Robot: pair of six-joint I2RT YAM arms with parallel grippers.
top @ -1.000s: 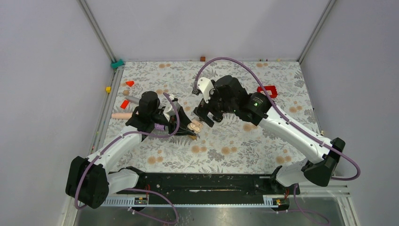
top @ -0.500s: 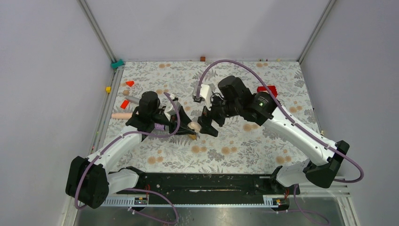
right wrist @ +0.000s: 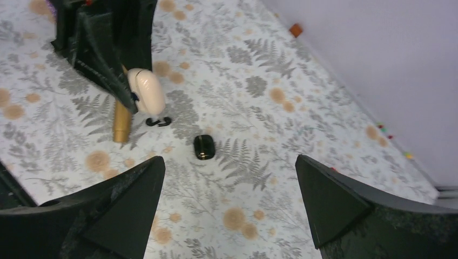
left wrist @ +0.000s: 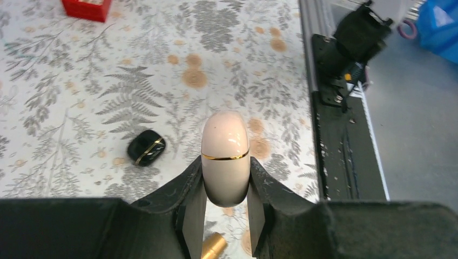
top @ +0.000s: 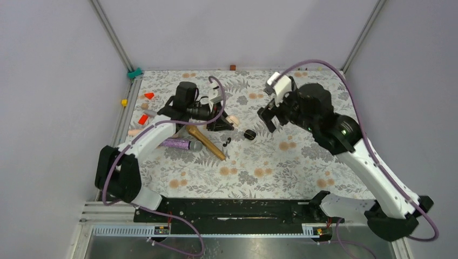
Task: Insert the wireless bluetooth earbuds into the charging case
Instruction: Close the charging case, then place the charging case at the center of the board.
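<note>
My left gripper lowers the cream-pink rounded object outward next, onto the empty mat farther out than the charging case (top: 249, 134) and earbuds (top: 226, 142).
The charging case (top: 249, 134), glossy black with a gold line, lies shut on the floral mat; it also shows in the left wrist view (left wrist: 146, 147) and the right wrist view (right wrist: 204, 147). The two tiny black earbuds (top: 226, 142) lie together on the mat just left of it, also seen from the right wrist (right wrist: 158, 122). My left gripper (top: 229, 121) is shut on a cream-pink rounded object (left wrist: 225, 156), held above the mat left of the case. My right gripper (top: 268, 116) hovers right of the case, jaws wide open and empty (right wrist: 229, 161).
A gold microphone handle (top: 208, 144) and a purple microphone (top: 178, 144) lie below the left gripper, near the earbuds. Red blocks (top: 143, 119), a yellow cube (top: 124, 102) and a peach cylinder (top: 132, 132) sit along the left edge. A red box (left wrist: 86, 6) lies far right.
The grippers have drawn apart: the left went toward the back with the cream-pink object, the right lifted back and right. The black case and earbuds now show on the mat.
</note>
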